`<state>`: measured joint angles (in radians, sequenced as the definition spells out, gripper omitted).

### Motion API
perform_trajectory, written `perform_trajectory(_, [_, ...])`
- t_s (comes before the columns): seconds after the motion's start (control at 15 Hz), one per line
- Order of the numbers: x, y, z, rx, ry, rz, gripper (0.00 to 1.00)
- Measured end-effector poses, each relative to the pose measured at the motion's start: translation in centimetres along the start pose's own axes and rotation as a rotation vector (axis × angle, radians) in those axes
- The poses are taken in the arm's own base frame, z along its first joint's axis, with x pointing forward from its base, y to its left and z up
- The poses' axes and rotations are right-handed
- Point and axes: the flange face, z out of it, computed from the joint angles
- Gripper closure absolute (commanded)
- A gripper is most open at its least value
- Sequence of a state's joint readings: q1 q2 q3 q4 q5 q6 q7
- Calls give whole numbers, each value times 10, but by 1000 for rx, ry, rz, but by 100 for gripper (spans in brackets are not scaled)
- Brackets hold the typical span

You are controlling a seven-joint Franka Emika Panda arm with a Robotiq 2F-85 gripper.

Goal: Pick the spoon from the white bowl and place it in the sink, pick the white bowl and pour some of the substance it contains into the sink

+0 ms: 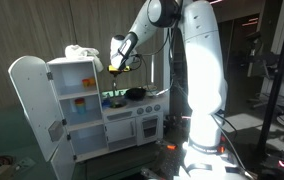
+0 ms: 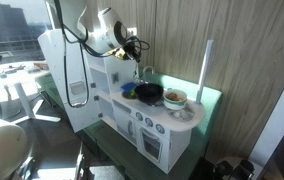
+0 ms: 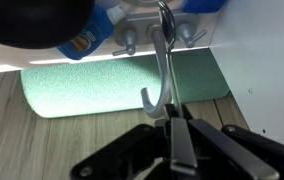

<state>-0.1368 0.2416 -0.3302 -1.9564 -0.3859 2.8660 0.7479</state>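
Observation:
The spoon is still well above the counter. My gripper will next move down toward the sink (image 2: 130, 94) beside the black pan to let go of the spoon's handle there.
My gripper (image 3: 170, 128) is shut on the handle of a metal spoon (image 3: 165, 50), which hangs from the jaws with its bowl end pointing away. In both exterior views the gripper (image 1: 117, 62) (image 2: 134, 50) is raised above the toy kitchen's counter, over the sink end. The grey sink area (image 2: 129, 90) lies below it and also shows in the wrist view (image 3: 90, 42), with a grey curved faucet (image 3: 149, 100) and tap knobs beside the spoon. The white bowl (image 2: 175, 99) with a brownish substance stands on the counter's other end, apart from the gripper.
A black pan (image 2: 148, 91) sits on the counter between sink and bowl. The white toy kitchen (image 1: 102, 120) has its tall door (image 1: 32, 105) swung open. A pale green panel (image 2: 210, 100) stands behind the counter. A wooden wall is behind everything.

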Motion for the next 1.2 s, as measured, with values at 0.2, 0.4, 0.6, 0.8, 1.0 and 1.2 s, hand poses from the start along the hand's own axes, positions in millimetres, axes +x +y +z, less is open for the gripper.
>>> perform_trajectory(0.2, [-20, 3, 21, -17, -40, -25, 98])
perform_trajectory(0.4, [-36, 3, 40, -35, -62, -70, 98])
perform_trajectory(0.6, [-53, 2, 61, -55, -86, -116, 98])
perform_trajectory(0.8, [-68, 0, 81, -75, -106, -171, 98])
perform_trajectory(1.0, [-74, -4, 91, -79, -114, -194, 60])
perform_trajectory(1.2, [-74, -8, 93, -58, -136, -186, 38])
